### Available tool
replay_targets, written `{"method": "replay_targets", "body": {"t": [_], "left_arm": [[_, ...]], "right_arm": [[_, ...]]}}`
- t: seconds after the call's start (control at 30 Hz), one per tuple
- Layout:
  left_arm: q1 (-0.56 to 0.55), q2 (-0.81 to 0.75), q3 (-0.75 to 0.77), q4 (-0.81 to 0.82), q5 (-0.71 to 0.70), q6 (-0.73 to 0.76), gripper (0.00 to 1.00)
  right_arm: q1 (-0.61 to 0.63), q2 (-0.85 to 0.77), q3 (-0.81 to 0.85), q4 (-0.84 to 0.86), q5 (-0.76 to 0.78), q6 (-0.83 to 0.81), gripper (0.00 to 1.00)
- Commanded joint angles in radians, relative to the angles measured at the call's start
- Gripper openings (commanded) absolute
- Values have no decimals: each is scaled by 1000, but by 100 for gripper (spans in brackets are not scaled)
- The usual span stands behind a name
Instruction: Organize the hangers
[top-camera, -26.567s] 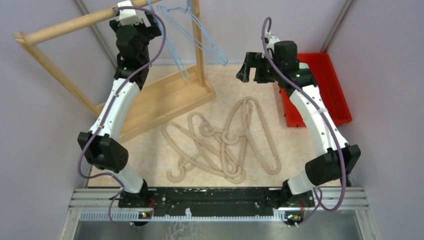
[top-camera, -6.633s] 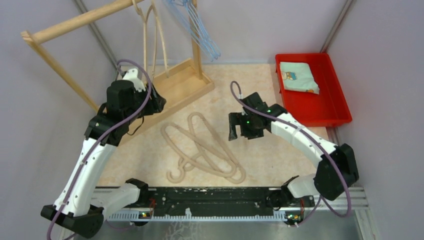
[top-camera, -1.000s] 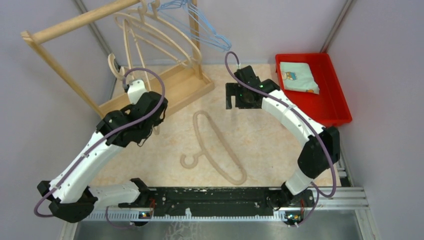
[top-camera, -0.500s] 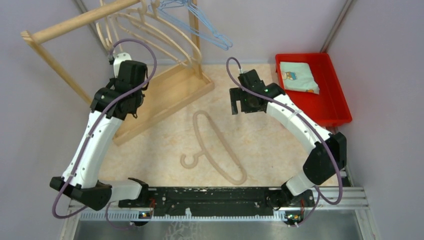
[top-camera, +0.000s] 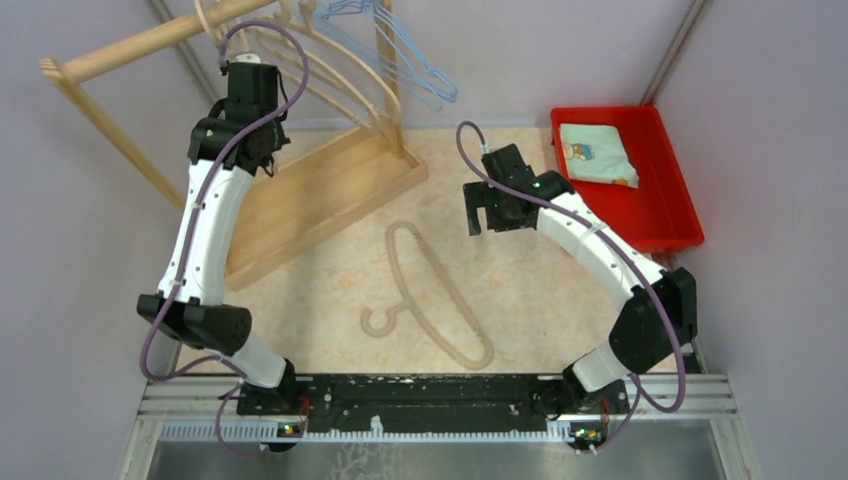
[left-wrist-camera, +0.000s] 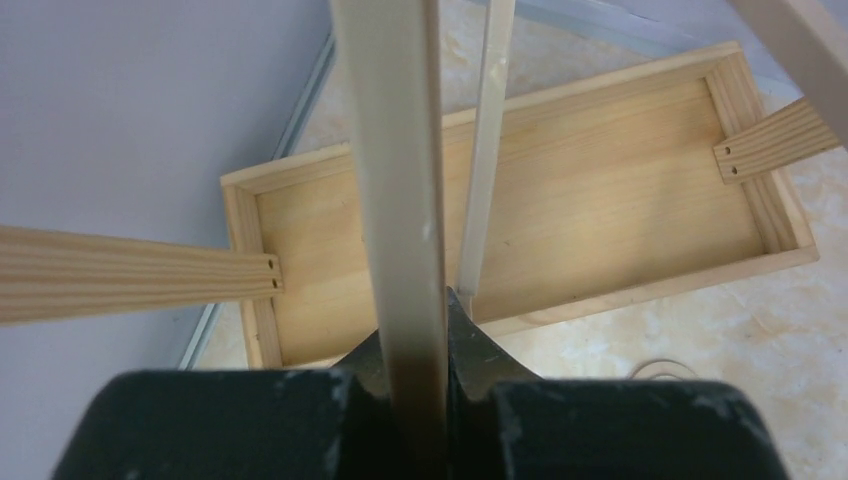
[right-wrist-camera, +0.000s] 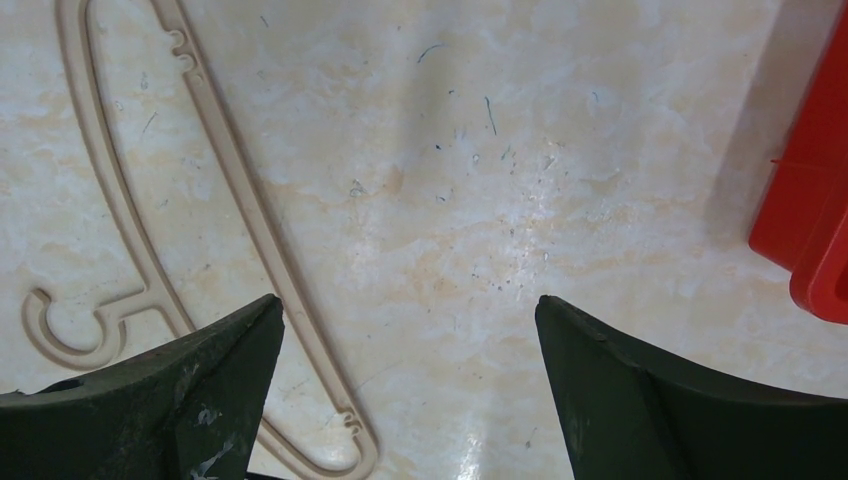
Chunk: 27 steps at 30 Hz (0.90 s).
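My left gripper moves the beige hanger slightly outward next, to the rack's bar (top-camera: 140, 42) that the hanger's hook already reaches, then releases the hanger.
My left gripper (top-camera: 248, 120) is raised beside the wooden rack's rail (top-camera: 140, 42), shut on a beige hanger (left-wrist-camera: 400, 180) whose bar runs out from between the fingers (left-wrist-camera: 470, 340) over the rack's base. Its hook (top-camera: 208, 22) reaches the rail; I cannot tell whether it rests on it. More beige hangers (top-camera: 330, 75) and several light-blue wire hangers (top-camera: 405, 55) hang from the rail. One beige hanger (top-camera: 430, 290) lies flat on the table, also seen in the right wrist view (right-wrist-camera: 225, 180). My right gripper (top-camera: 487, 212) (right-wrist-camera: 410, 310) hovers open above the table, just right of it.
The rack's wooden base tray (left-wrist-camera: 560, 190) lies below my left gripper, with two uprights (top-camera: 388, 80) rising from it. A red bin (top-camera: 665, 215) holding a folded patterned cloth (top-camera: 595, 155) stands at the right; its edge (right-wrist-camera: 815, 200) shows beside my right gripper.
My left arm has moved up toward the rail from lower down, its gripper now shut on the beige hanger. The right gripper has drifted slightly toward the near side, still open.
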Motion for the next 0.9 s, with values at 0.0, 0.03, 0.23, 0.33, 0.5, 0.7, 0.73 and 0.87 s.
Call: {"method": "replay_targets", "body": {"t": [0.0,0.03,0.23,0.33,0.5,0.7,0.73,0.87], "left_arm": [[47,65,74,-11,103,10,0],[53,81,88,-21,114,6,0],[67,116,118,-34,163,-3,0],[71,139,134,-54,181,-1,0],[71,113,21,-38,243,-6,1],[71,-1,-134,35,275,-1,24],[71,-8,-135,27,277,1,28],[71,-68,-158,46,324,11,47]], "right_arm": [[-9,-67,0,10,-7,-16,96],[-9,-72,-6,7,-5,-17,96],[-11,-108,-54,-2,8,-22,96],[-16,-119,-74,-2,-5,-17,96],[-16,-116,-83,1,-26,-19,96],[-16,-102,-97,-9,-45,-38,96],[-16,-103,-101,-7,-53,-39,96],[-16,-111,-111,4,-85,-52,95]]}}
